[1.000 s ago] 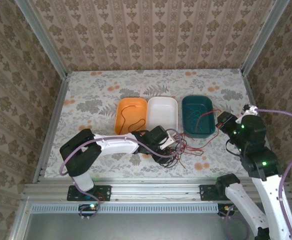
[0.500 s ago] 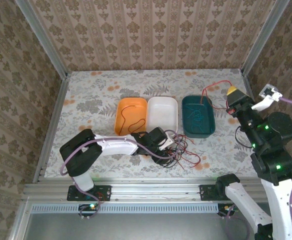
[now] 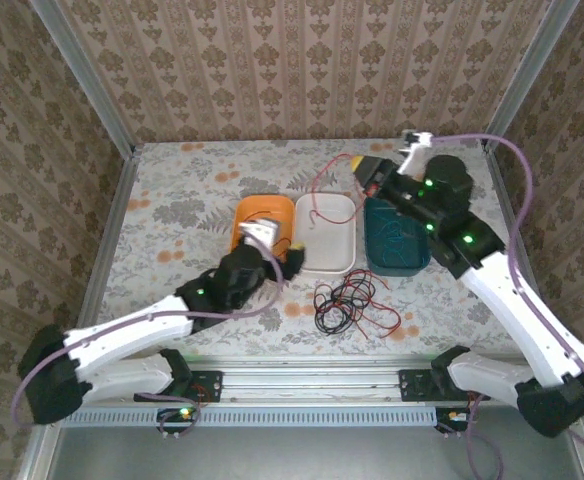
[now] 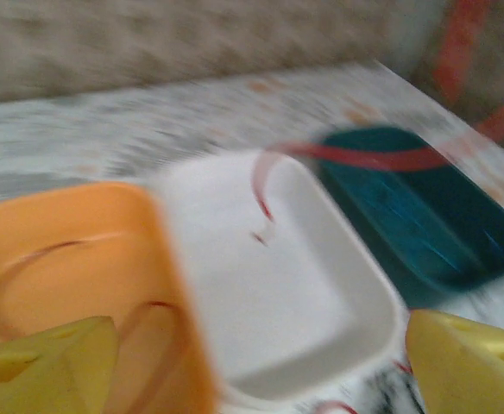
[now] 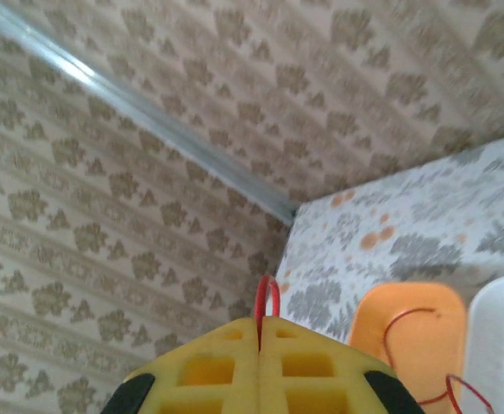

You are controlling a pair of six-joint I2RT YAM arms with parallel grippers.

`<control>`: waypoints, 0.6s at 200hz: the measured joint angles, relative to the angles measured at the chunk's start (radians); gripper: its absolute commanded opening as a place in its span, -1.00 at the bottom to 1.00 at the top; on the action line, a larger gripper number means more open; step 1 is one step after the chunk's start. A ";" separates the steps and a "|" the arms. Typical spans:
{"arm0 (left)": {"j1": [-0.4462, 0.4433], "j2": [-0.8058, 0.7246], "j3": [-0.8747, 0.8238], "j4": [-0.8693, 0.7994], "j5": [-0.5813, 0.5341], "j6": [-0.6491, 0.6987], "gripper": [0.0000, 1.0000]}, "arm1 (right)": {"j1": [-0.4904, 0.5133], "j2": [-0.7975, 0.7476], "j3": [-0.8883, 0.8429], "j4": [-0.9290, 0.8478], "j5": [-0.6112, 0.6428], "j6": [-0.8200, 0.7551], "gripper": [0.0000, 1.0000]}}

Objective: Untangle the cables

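Note:
The right gripper sweeps across beyond the white tray to the orange tray below next. That orange tray already holds a red cable, and the gripper then lowers and releases this one there.
A tangle of red and black cables lies on the table in front of the trays. High over the teal tray's back edge, my right gripper is shut on a red cable whose free end hangs into the white tray. In the right wrist view a red cable loop pokes out above the closed right gripper. My left gripper hovers open at the orange tray's near right corner, with nothing between its yellow fingertips. The hanging red cable looks blurred there.
The orange tray holds a loose red cable, and a blue-green one lies in the teal tray. Patterned walls close in the table on three sides. The left arm stretches diagonally from the bottom left.
My left gripper has let go of the tangle, opened and moved back towards the orange tray. The right arm has swung left from the right wall, carrying the red cable over the trays.

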State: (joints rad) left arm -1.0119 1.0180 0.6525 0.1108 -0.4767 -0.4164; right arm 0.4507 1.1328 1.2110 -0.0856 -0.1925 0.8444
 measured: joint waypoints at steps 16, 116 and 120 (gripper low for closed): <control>0.017 -0.126 -0.036 -0.109 -0.190 -0.133 0.71 | 0.046 0.092 0.039 0.039 -0.001 0.000 -1.00; 0.056 -0.468 -0.048 -0.671 -0.629 -0.481 0.69 | 0.180 0.603 0.151 0.166 0.027 0.047 -1.00; 0.056 -0.464 -0.048 -0.673 -0.630 -0.481 0.69 | 0.188 0.624 0.151 0.166 0.026 0.051 -1.00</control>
State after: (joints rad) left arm -0.9554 0.5537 0.6044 -0.5621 -1.1069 -0.8974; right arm 0.6392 1.7573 1.3624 0.0803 -0.1661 0.8959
